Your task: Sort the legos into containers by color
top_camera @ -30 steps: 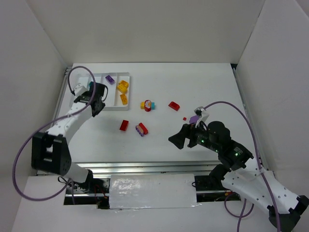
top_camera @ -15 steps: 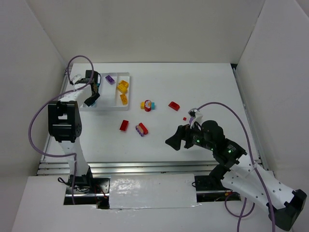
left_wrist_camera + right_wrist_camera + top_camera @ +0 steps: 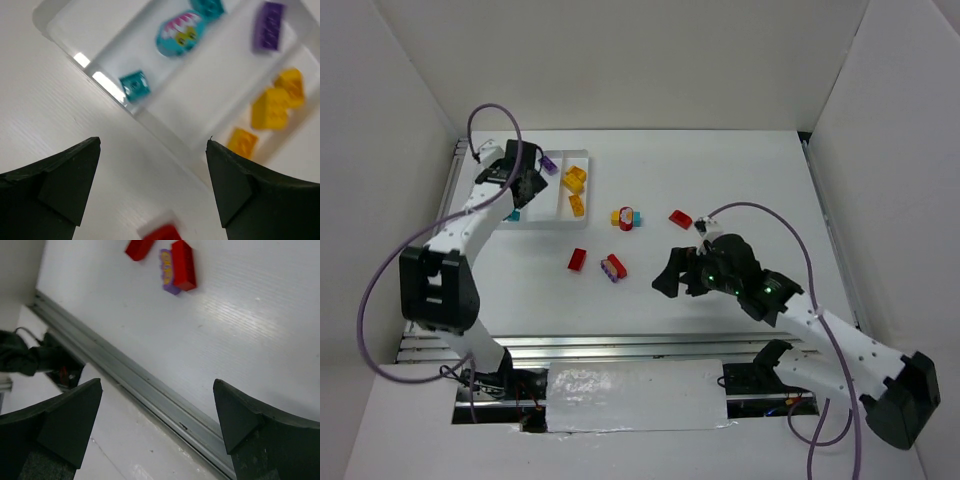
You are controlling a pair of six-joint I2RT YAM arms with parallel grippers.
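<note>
I will next bring my left gripper back from the tray and down onto the red brick by the tray's near side, since it lies loose, clear of the others.
The white tray holds teal legos in its second compartment, a purple brick in the third and yellow bricks in the fourth. My left gripper hovers over the tray's near end, open and holding nothing. Loose on the table lie a red brick, a purple-and-red brick, a yellow-red-teal cluster and another red brick. My right gripper stands open and bare just right of the purple-and-red brick.
A grey metal rail runs along the table's near edge, under the right gripper's view. White walls close in the table on three sides. A red brick lies just outside the tray's near wall.
My left gripper has opened and let a teal brick drop into the tray. The right arm has swung left toward the loose bricks, its jaws still open.
</note>
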